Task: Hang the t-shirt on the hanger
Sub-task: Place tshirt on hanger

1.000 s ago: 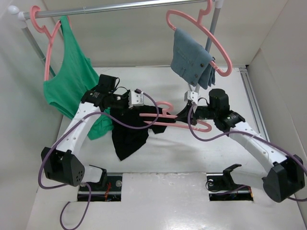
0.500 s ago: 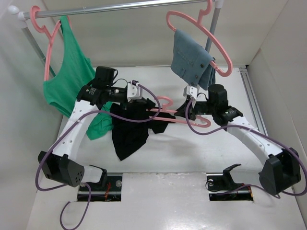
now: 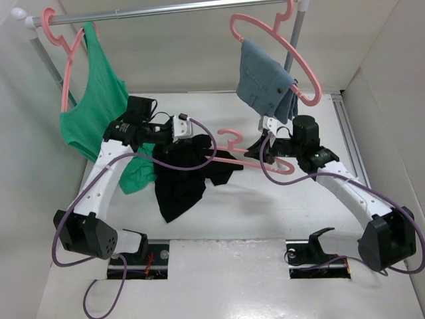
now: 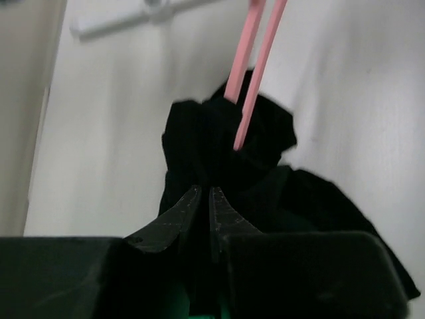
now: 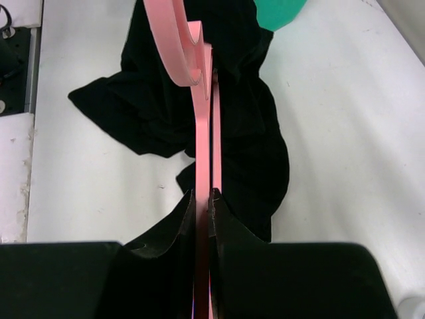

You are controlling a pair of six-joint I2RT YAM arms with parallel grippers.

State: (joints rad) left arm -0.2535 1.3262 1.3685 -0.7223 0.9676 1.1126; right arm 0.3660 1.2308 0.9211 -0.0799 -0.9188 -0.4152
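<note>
The hanger in my right gripper has only one end in the shirt (image 3: 200,154), so I will push it farther in next, before opening.
The black t-shirt (image 3: 180,176) hangs bunched over the left end of the pink hanger (image 3: 234,154), its lower part trailing on the table. My left gripper (image 3: 187,138) is shut on the shirt's upper edge; in the left wrist view its jaws (image 4: 204,193) pinch black cloth (image 4: 226,153) where the hanger's bars (image 4: 255,60) enter it. My right gripper (image 3: 260,151) is shut on the hanger's right part and holds it above the table. In the right wrist view the gripper (image 5: 202,196) clamps the pink bar (image 5: 202,119), with the shirt (image 5: 232,113) beyond.
A rail (image 3: 166,9) at the back carries a pink hanger with a green tank top (image 3: 99,113) on the left and one with a grey-blue garment (image 3: 265,80) on the right. The green top hangs close behind my left arm. White walls enclose the table (image 3: 265,212).
Both grippers have risen and moved back a little, lifting hanger and shirt. My left gripper has moved a little left, away from the hanger's middle.
</note>
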